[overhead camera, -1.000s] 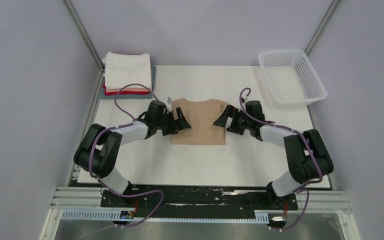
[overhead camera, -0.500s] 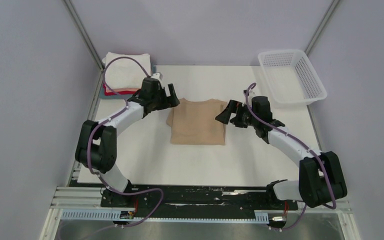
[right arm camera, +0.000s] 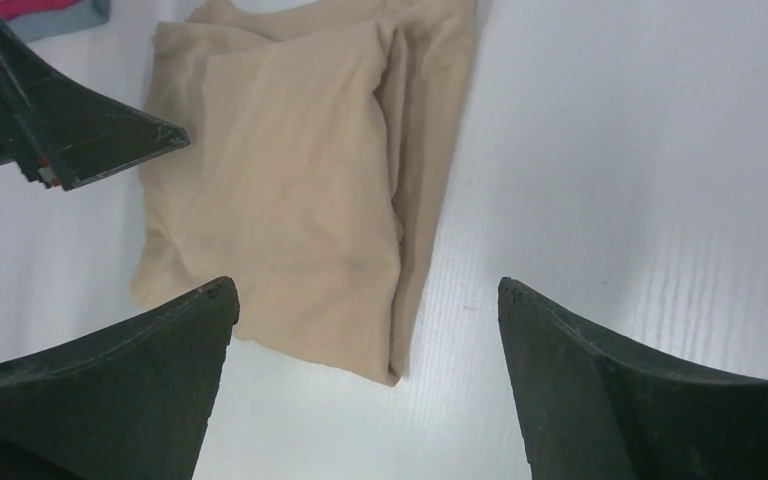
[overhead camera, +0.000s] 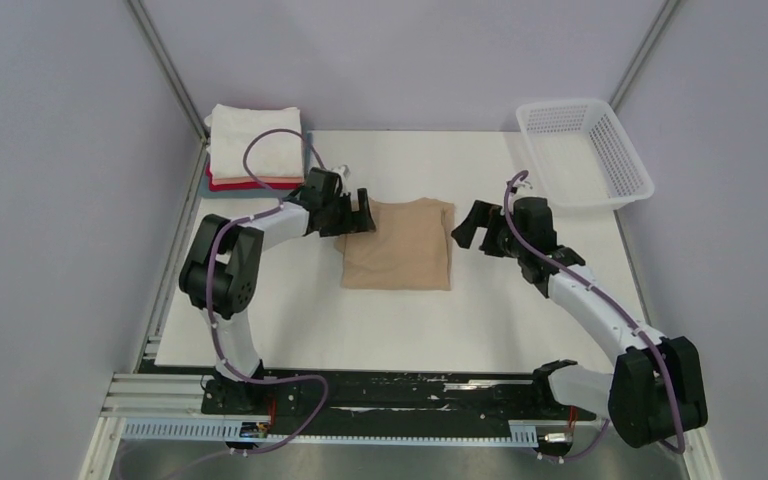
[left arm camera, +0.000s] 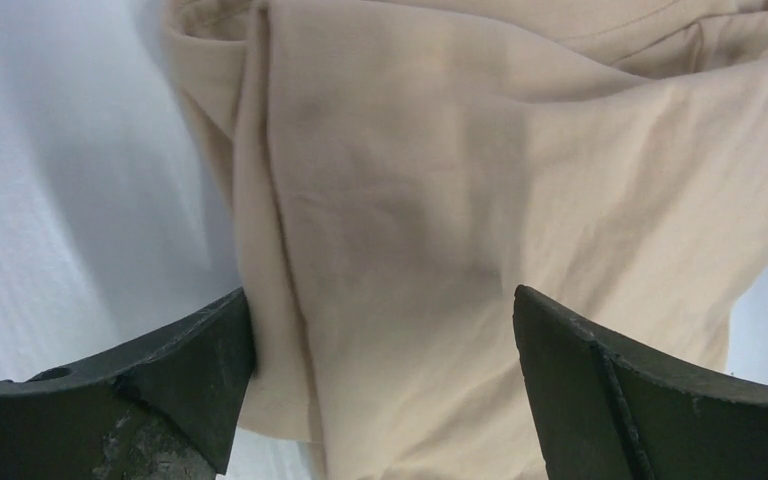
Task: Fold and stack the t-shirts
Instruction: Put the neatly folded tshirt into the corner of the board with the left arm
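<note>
I will next move my left gripper to the right in the top view and close it on the t-shirt's folded edge nearest the stack (overhead camera: 344, 242) (left arm camera: 298, 325), because that edge runs between its spread fingers.
A tan t-shirt (overhead camera: 398, 247) lies flat mid-table, folded to a compact, nearly square rectangle, collar at the far end. My left gripper (overhead camera: 357, 216) is open at its far-left corner; in the left wrist view the tan cloth (left arm camera: 440, 200) runs between the spread fingers (left arm camera: 170, 380) of that gripper (left arm camera: 385, 345). My right gripper (overhead camera: 466, 228) is open just right of the shirt's far-right edge, holding nothing. In the right wrist view that gripper (right arm camera: 368, 335) hovers over bare table near the shirt's (right arm camera: 290, 190) corner. A stack of folded t-shirts (overhead camera: 257, 150), white on top, sits at the far left.
A white mesh basket (overhead camera: 585, 152) stands at the far right corner. The white table (overhead camera: 410, 330) extends toward the arm bases. Grey walls close in both sides. The left gripper's finger (right arm camera: 80, 130) shows in the right wrist view.
Both grippers left the shirt's sides and moved toward its far end. The left swung out to the far left, then back to the collar corner. The right drew slightly off the right edge.
</note>
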You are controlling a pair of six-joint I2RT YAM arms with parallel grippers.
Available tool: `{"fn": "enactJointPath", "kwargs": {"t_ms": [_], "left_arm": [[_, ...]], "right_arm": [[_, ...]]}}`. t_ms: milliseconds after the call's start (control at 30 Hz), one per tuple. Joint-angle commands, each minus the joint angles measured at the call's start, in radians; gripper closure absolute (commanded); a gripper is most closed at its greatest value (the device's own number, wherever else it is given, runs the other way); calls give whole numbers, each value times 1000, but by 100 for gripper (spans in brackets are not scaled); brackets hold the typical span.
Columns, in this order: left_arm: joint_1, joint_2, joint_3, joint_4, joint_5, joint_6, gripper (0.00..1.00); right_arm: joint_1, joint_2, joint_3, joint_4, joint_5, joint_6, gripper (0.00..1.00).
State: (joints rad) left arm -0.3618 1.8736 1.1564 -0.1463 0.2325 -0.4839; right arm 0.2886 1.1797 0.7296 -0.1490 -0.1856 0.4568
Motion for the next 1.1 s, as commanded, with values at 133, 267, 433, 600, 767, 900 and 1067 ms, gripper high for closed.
{"fn": "enactJointPath", "kwargs": {"t_ms": [133, 267, 433, 600, 767, 900, 1067], "left_arm": [[-150, 84, 5, -97, -141, -142, 4], [-226, 134, 74, -218, -339, -201, 17], [-260, 194, 175, -278, -423, -233, 64], [-260, 223, 234, -292, -462, -163, 100], [-245, 197, 327, -289, -686, 29, 100], [-181, 149, 332, -157, -681, 241, 100], [-114, 115, 342, 0, -692, 519, 100]], "right_arm": [[-22, -5, -45, -23, 112, -29, 0], [-27, -20, -56, -27, 146, -26, 0], [-33, -46, -66, -30, 163, -27, 0], [-41, -95, -82, -31, 221, -32, 0], [-45, -129, -94, -29, 270, -38, 0], [-44, -133, -100, -25, 312, -44, 0], [-44, -116, -99, -13, 323, -49, 0]]}}
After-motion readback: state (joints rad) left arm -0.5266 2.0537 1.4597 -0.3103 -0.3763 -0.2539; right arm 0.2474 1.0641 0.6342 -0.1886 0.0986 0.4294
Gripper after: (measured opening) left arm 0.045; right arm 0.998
